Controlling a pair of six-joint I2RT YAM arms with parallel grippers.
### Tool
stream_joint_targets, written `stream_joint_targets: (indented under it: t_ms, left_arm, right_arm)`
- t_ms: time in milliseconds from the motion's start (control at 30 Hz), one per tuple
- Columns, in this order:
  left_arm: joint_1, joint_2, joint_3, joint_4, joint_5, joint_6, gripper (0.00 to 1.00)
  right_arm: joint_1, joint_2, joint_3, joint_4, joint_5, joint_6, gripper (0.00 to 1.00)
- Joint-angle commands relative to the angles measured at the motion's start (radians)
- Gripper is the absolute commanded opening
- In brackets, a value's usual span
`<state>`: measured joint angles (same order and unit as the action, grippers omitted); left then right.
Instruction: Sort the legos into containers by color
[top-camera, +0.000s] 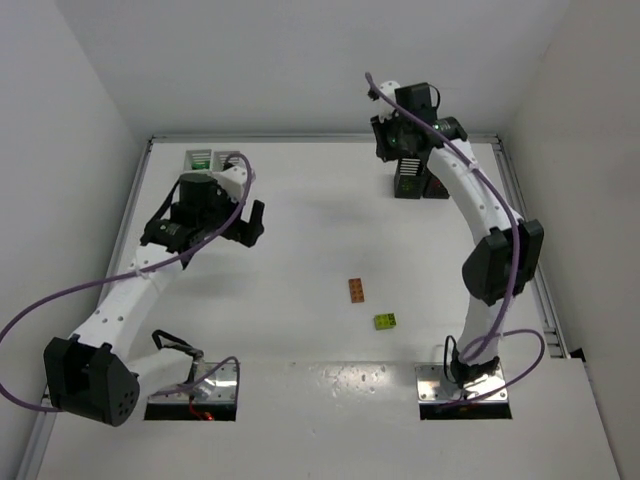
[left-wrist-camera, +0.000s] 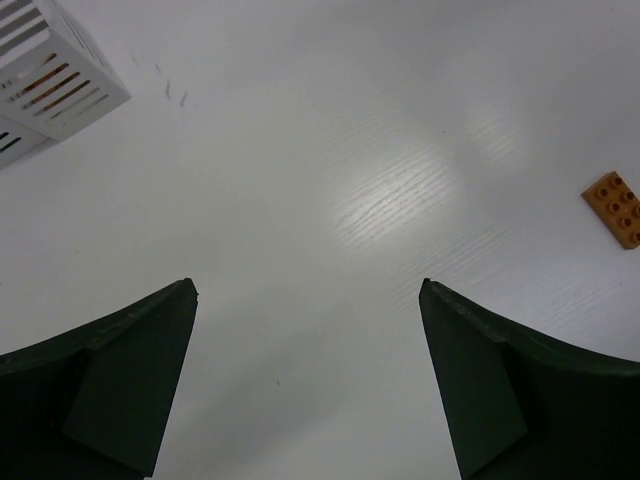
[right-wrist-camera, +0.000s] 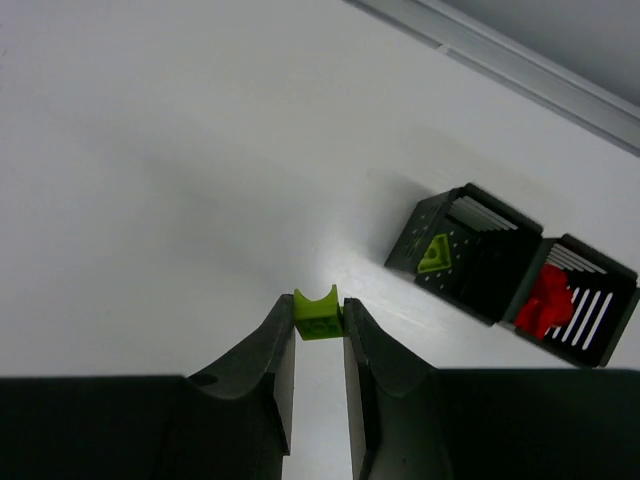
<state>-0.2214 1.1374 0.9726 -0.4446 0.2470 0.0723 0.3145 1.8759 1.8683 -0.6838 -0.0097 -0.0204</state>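
Note:
Next, my right gripper goes down and toward the right in the top view, over the black bin (top-camera: 409, 179) (right-wrist-camera: 467, 252). It releases the lego where its lime green match lies.
My right gripper (right-wrist-camera: 319, 312) is shut on a lime green lego (right-wrist-camera: 318, 313) and holds it above the table, left of the black containers (right-wrist-camera: 470, 250). One black bin holds a lime green lego (right-wrist-camera: 436, 254), the other holds red legos (right-wrist-camera: 545, 297). In the top view my right gripper (top-camera: 400, 140) is by the black containers (top-camera: 420, 180) at the back. An orange-brown lego (top-camera: 357, 290) and a lime green lego (top-camera: 385, 321) lie mid-table. My left gripper (top-camera: 245, 222) is open and empty near the white containers (top-camera: 212, 160); the orange-brown lego (left-wrist-camera: 616, 208) shows at its right.
The white containers (left-wrist-camera: 45, 75) show orange-brown and green pieces through their slats. A raised table rim (top-camera: 520, 210) runs along the right side and the back. The arm bases (top-camera: 195, 385) stand at the near edge.

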Motion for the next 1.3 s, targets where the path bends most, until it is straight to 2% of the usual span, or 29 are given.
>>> stream_joint_targets:
  t_ms: [0,67,100,233,267,300,333,433,567,633,800,1000,1133,1267]
  left_arm:
    - [-0.048,-0.041,0.026,0.044,-0.093,-0.030,1.00]
    - [-0.058,-0.041,0.035,0.084,-0.178,-0.109,1.00]
    - [-0.058,-0.013,0.050,0.093,-0.169,-0.164,1.00]
    - [-0.033,0.065,0.113,0.069,-0.033,-0.189,1.00]
    - [-0.065,0.090,0.133,0.046,-0.063,-0.180,1.00]
    - [-0.152,0.117,0.191,0.014,-0.105,-0.140,1.00]
    - [-0.195,0.146,0.222,-0.050,-0.200,-0.123,1.00]
    - [-0.308,0.219,0.275,-0.094,-0.336,-0.103,1.00]
    - [-0.395,0.232,0.275,-0.094,-0.336,-0.118,1.00]
    - [-0.449,0.243,0.246,-0.094,-0.367,-0.207,1.00]
    - [-0.539,0.243,0.235,-0.085,-0.364,-0.370,1.00]
    - [-0.686,0.367,0.327,-0.155,-0.324,-0.519,1.00]
    - [-0.737,0.444,0.337,-0.131,-0.388,-0.603,1.00]
    - [-0.737,0.534,0.383,-0.143,-0.413,-0.657,1.00]
  right_arm:
    - [-0.067,0.124,0.121,-0.037,0.024,0.045,0.09]
    - [-0.107,0.170,0.191,-0.059,0.013,0.056,0.09]
    - [-0.118,0.205,0.207,-0.072,0.002,0.056,0.09]
    - [-0.152,0.249,0.242,-0.095,-0.010,0.056,0.09]
    - [-0.166,0.262,0.242,-0.095,-0.010,0.056,0.09]
    - [-0.178,0.262,0.242,-0.083,-0.010,0.056,0.09]
    - [-0.178,0.262,0.233,-0.083,-0.010,0.056,0.09]
    - [-0.206,0.282,0.233,-0.074,-0.010,0.056,0.09]
    - [-0.224,0.328,0.268,-0.083,-0.038,0.056,0.09]
    - [-0.224,0.357,0.282,-0.092,-0.038,0.056,0.09]
    - [-0.224,0.384,0.302,-0.114,-0.047,0.056,0.25]
    - [-0.224,0.393,0.290,-0.103,-0.015,0.066,0.44]
    - [-0.224,0.384,0.281,-0.103,-0.024,0.076,0.46]
    - [-0.224,0.292,0.218,-0.091,-0.059,0.094,0.46]
